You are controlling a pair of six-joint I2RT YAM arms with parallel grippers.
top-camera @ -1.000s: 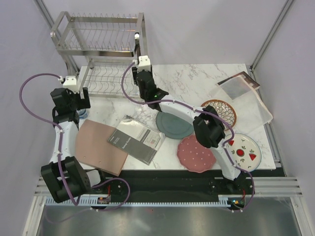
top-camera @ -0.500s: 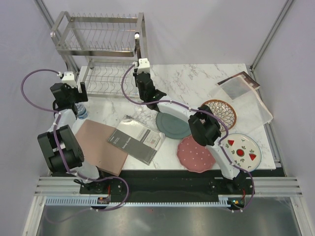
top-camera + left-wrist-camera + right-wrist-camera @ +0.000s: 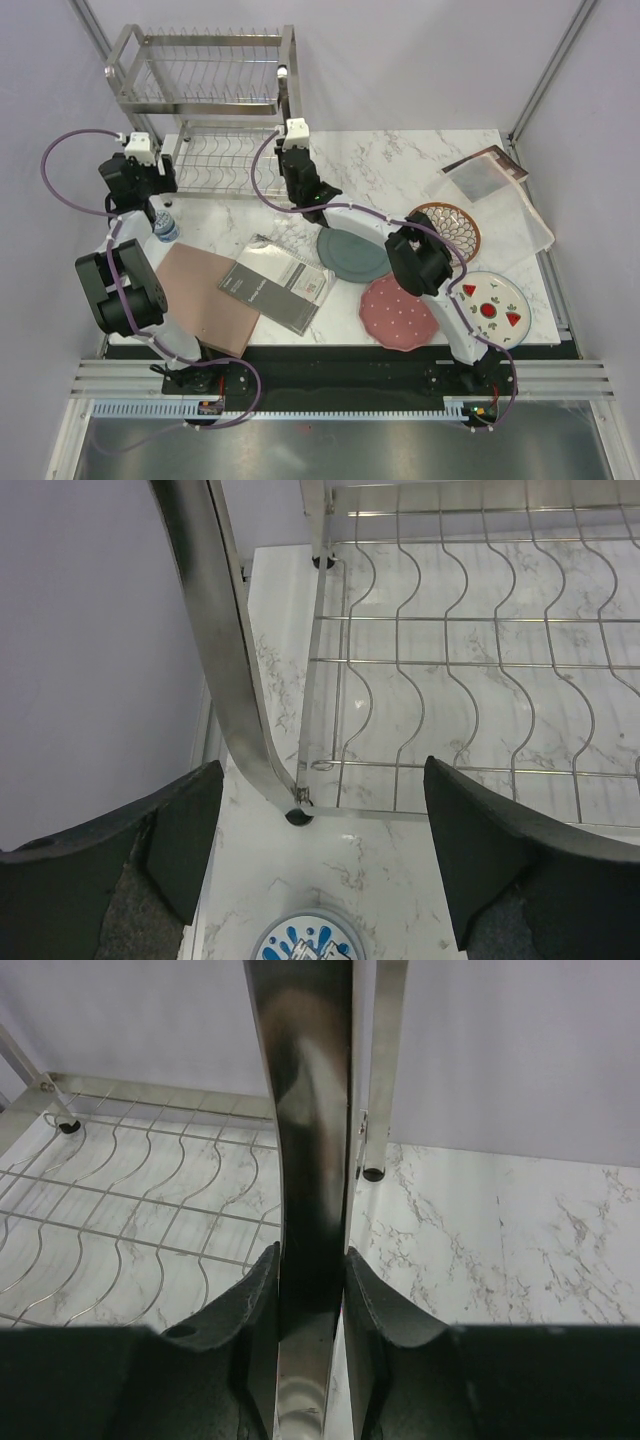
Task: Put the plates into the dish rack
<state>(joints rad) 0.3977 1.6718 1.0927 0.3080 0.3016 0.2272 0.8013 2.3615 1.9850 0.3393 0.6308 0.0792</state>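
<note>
As the rack stands away from the plates, my right gripper will draw its leg to the right in the top view, behind the petal plate, and release it.
The steel dish rack (image 3: 205,105) stands at the back left of the marble table and holds no plates. My right gripper (image 3: 291,150) is shut on the rack's front right steel leg (image 3: 308,1160). My left gripper (image 3: 150,172) is open and empty at the rack's front left leg (image 3: 225,670), its jaws wide apart above the table. The four plates lie flat at the right: the grey-green plate (image 3: 352,254), the pink dotted plate (image 3: 399,312), the brown-rimmed petal plate (image 3: 446,228) and the strawberry plate (image 3: 493,308).
A bottle with a blue and white cap (image 3: 166,228) stands below my left gripper; the cap shows in the left wrist view (image 3: 310,945). A brown board (image 3: 205,298) and a dark grey booklet (image 3: 278,283) lie front left. A clear bag (image 3: 500,185) lies at the back right.
The left arm has swung back and slightly down toward the rack's front left corner. My right gripper has shifted slightly down.
</note>
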